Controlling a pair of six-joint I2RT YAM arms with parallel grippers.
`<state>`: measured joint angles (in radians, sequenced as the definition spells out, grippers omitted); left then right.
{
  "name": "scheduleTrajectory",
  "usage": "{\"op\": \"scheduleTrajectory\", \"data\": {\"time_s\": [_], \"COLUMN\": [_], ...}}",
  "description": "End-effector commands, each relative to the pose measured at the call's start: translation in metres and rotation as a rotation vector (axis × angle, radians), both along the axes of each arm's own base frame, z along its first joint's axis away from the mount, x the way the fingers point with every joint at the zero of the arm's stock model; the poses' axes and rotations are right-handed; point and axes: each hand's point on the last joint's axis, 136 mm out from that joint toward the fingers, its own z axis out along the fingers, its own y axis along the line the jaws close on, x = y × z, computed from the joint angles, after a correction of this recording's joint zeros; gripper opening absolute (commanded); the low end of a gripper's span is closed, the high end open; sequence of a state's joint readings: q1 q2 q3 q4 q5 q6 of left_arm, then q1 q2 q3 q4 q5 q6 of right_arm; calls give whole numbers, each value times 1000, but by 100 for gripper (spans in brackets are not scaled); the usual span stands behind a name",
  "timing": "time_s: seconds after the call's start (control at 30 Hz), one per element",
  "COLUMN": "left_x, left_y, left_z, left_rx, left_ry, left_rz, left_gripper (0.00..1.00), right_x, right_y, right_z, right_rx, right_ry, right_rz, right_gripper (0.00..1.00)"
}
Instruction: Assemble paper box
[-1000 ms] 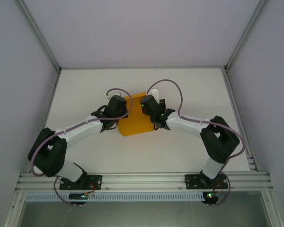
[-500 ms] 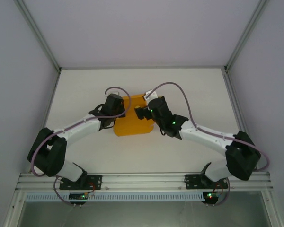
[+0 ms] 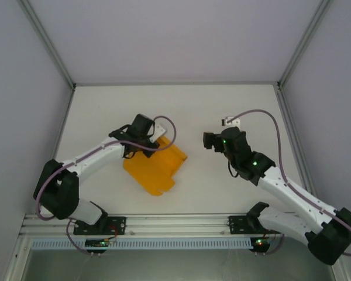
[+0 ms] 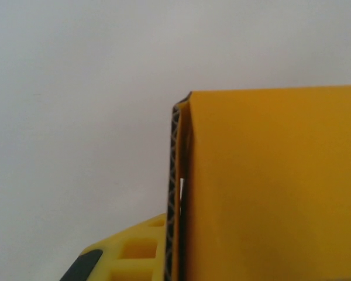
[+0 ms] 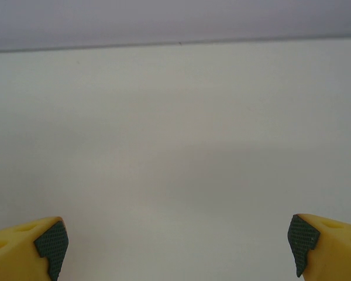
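I will next swing the pinched far edge with my left gripper toward my right gripper's side, over the bare tabletop beside the box, and then release it, because the box is slanted.
The box (image 3: 155,167) is an orange-yellow piece, partly folded, held slanted over the white table (image 3: 222,193) left of centre. My left gripper (image 3: 145,141) is at its far edge and shut on it. In the left wrist view the box (image 4: 275,187) covers the right half, and my left gripper (image 4: 181,193) pinches an edge of it, with the black patch on the finger's far side, away from the box (image 4: 174,205). My right gripper (image 3: 208,140) is off to the right of the box and apart from it. In the right wrist view my right gripper (image 5: 178,246) stands wide open with bare table between its fingertips (image 5: 51,243).
Grey walls and metal posts (image 3: 52,55) bound the table on the left, right and back. An aluminium rail (image 3: 175,222) carrying the arm bases runs along the near edge. A small white camera mount on the right arm's wrist sits above the table.
My right gripper has drawn back to the right, away from the box, and opened wider. My left gripper has swung the box toward the near left and turned it.
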<state>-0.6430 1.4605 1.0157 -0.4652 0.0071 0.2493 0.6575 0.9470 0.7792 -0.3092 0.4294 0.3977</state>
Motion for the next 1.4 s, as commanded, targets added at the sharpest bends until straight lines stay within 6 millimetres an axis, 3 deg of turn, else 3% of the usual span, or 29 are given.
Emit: {"op": "scheduleTrajectory", "data": {"time_s": [0.0, 0.2, 0.33, 0.47, 0.67, 0.77, 0.83, 1.03, 1.07, 1.13, 1.37], "left_x": [-25, -12, -11, 7, 29, 32, 32, 29, 31, 38, 77], "left_y": [-6, -13, -28, -37, -52, -60, -64, -81, -83, -89, -104], "left_z": [-3, -23, -51, -69, -83, -82, -75, -46, -40, -25, 64], "left_rx": [126, 313, 434, 541, 600, 590, 578, 504, 489, 455, 213], "left_ry": [29, 84, 157, 134, 147, 159, 155, 101, 86, 22, -230], "left_rz": [-212, -222, -296, -310, -320, -335, -346, -387, -388, -369, -184], "left_gripper": [0, 0, 0, 1, 24, 44, 58, 73, 78, 100, 99], "right_x": [-16, -19, -19, -19, -20, -22, -22, -23, -23, -23, -22], "right_y": [-17, -27, -29, -34, -43, -47, -51, -58, -57, -56, -56], "right_z": [-19, -24, -30, -34, -44, -50, -53, -55, -55, -55, -52], "right_rx": [20, 29, 28, 22, 17, 18, 15, 33, 40, 51, 50], "right_ry": [86, 110, 131, 142, 165, 180, 185, 182, 182, 179, 176], "right_rz": [-47, -72, -78, -92, -114, -120, -124, -123, -117, -102, -87], "right_gripper": [99, 99, 99, 99, 99, 99, 99, 99, 99, 99, 99]}}
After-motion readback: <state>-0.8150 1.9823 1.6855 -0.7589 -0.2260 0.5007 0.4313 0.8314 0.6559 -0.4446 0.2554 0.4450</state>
